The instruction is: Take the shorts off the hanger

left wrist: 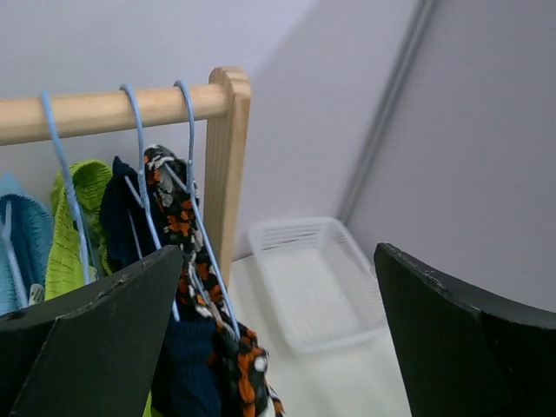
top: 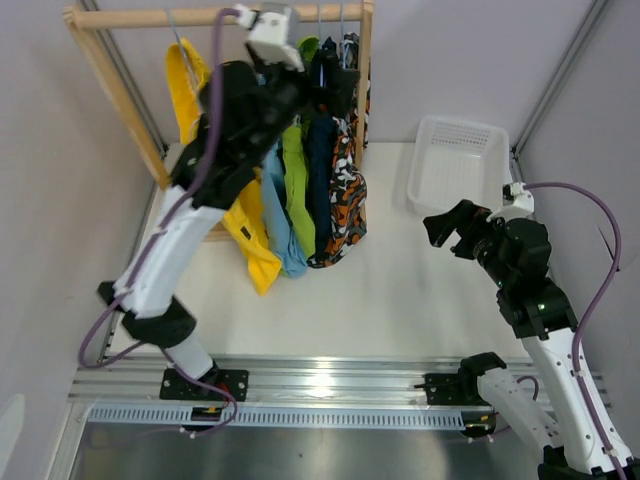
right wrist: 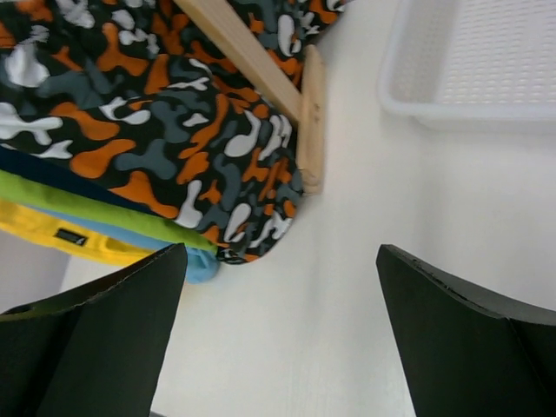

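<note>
The robot's left gripper should lower toward the wooden post, around the end light blue hanger wire, since that wire holds the patterned shorts (left wrist: 174,217).
Five shorts hang on light blue wire hangers (left wrist: 187,148) from a wooden rod (top: 160,17): yellow (top: 250,240), light blue (top: 283,225), lime green (top: 298,190), dark navy (top: 320,165) and orange-black-white patterned (top: 346,200). My left gripper (top: 335,90) is raised to the rack's right end, open and empty. In its wrist view the patterned shorts (left wrist: 174,217) hang just inside its left finger (left wrist: 95,347). My right gripper (top: 447,232) is open and empty, low over the table to the right of the shorts. Its wrist view shows the patterned shorts (right wrist: 156,104) ahead.
A white mesh basket (top: 458,165) sits at the back right of the table; it also shows in the left wrist view (left wrist: 317,278) and the right wrist view (right wrist: 486,61). The rack's wooden right post (left wrist: 228,165) and its foot (right wrist: 311,122) stand beside the patterned shorts.
</note>
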{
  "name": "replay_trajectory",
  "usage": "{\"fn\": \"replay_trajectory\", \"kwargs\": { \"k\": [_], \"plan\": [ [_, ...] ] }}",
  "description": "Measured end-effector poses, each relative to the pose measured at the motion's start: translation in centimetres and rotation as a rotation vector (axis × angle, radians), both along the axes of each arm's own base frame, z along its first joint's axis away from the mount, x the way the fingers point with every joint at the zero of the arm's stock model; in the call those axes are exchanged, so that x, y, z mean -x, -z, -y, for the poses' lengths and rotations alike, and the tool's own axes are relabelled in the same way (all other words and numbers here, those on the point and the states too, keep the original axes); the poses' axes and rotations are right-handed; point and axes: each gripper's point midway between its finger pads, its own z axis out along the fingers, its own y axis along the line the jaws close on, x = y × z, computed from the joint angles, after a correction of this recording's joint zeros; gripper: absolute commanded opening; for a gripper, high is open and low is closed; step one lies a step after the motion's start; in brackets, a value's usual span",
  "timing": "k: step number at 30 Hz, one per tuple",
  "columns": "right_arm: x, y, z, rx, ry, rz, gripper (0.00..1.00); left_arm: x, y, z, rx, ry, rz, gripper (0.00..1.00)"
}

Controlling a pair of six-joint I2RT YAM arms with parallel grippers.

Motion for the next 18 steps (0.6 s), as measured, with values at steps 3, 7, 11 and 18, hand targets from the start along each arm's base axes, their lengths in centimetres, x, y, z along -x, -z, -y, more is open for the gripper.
{"fn": "replay_trajectory", "kwargs": {
  "k": [3, 7, 11, 18],
  "plan": [
    [-0.2, 0.6, 1.1, 0.046, 0.047, -0.009, 0.99, -3.5, 3.0, 3.3, -0.086, -0.069, -0.039, 0.99],
    [0.0, 1.5, 2.3, 0.084, 0.100, -0.009, 0.99, -5.8, 7.9, 6.5, -0.184, -0.094, -0.105, 0.99],
    [0.4, 2.2, 3.0, 0.098, 0.129, -0.013, 0.99, -6.5, 9.2, 7.2, -0.205, -0.105, -0.119, 0.99],
    [0.2, 2.6, 3.0, 0.117, 0.123, -0.019, 0.99, -7.1, 8.4, 7.0, -0.191, -0.142, -0.090, 0.99]
  ]
}}
